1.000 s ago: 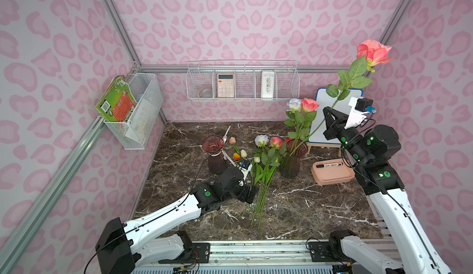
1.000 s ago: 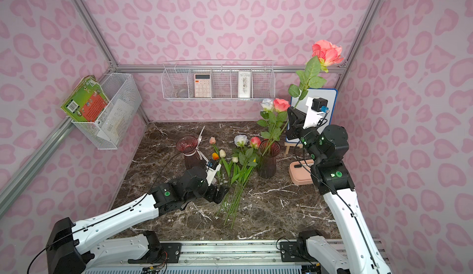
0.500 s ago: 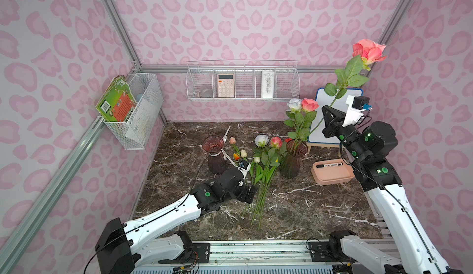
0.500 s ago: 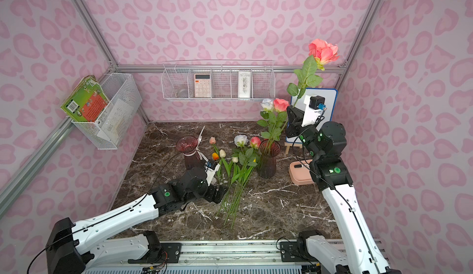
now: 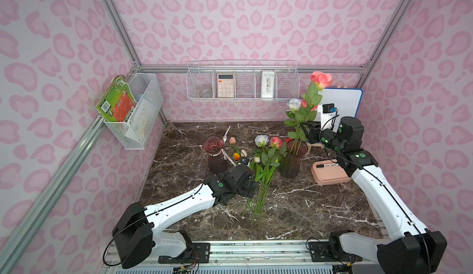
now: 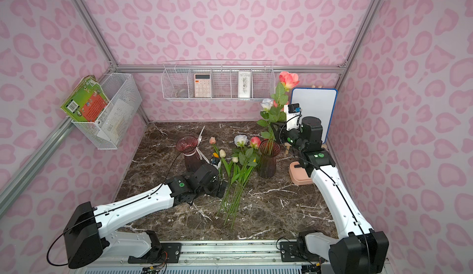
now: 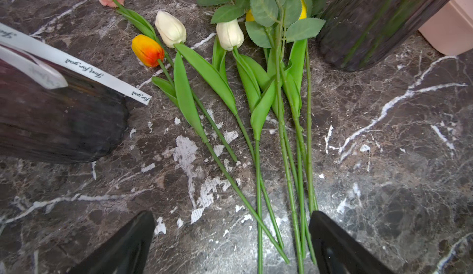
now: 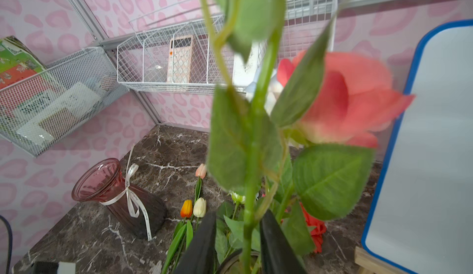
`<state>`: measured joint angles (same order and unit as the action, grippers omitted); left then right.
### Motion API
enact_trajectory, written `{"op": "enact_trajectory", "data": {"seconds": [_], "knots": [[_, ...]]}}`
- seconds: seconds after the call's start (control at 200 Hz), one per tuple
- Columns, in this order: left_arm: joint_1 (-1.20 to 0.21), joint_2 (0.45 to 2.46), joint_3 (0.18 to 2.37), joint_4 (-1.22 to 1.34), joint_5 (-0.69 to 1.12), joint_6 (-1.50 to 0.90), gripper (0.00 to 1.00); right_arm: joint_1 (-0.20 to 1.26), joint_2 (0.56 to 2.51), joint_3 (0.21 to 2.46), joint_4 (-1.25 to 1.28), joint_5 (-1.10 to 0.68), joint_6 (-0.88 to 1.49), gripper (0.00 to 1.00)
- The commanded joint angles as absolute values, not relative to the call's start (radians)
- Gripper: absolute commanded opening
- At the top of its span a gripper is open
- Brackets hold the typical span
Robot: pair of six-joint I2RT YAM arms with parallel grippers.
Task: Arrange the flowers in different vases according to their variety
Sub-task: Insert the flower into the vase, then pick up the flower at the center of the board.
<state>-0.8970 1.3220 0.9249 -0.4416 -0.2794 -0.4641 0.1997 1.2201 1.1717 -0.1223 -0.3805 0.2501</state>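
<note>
Next, my left gripper lowers toward the plain vase, onto the lying pink rose's lower stem (image 5: 265, 185) (image 7: 285, 156) below it on that side, since the stem is bare there.
A tall pink rose (image 5: 321, 79) (image 6: 288, 80) stands in the plain dark vase (image 5: 290, 161) (image 6: 267, 160) beside a white rose (image 5: 294, 104). My right gripper (image 8: 239, 215) (image 5: 305, 132) is open just above that vase's rim, its jaws either side of the pink rose's stem (image 8: 252, 157) with a gap showing. The ribboned vase (image 5: 216, 155) (image 8: 120, 196) stands empty at the left. Tulips, among them one orange (image 7: 148, 50), one pink and two cream (image 7: 170, 28), lie on the marble with a white rose (image 5: 261, 140) and a pink rose (image 5: 276, 141). My left gripper (image 7: 231, 216) (image 5: 252, 187) hangs open low over their stems.
A pink case (image 5: 330, 174) with a marker lies right of the plain vase, in front of a blue-framed whiteboard (image 5: 343, 104). A wire shelf (image 5: 243, 83) with a calculator hangs on the back wall. A mesh basket (image 5: 138, 121) with a book hangs on the left wall.
The pink rose has come down, its stem now deeper in the plain vase. My right jaws have parted from the stem. The left arm has moved a little.
</note>
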Motion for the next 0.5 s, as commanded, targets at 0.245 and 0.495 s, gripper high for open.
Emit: {"op": "enact_trajectory", "data": {"seconds": [0.245,0.495], "knots": [[-0.826,1.389,0.954,-0.471,-0.116,-0.491,0.94,0.202,1.124,1.197,-0.355,-0.316,0.242,0.67],[-0.826,1.51,1.036,-0.511,0.015,-0.466,0.7,0.202,0.981,1.093,-0.395,-0.334,0.265,0.83]]}}
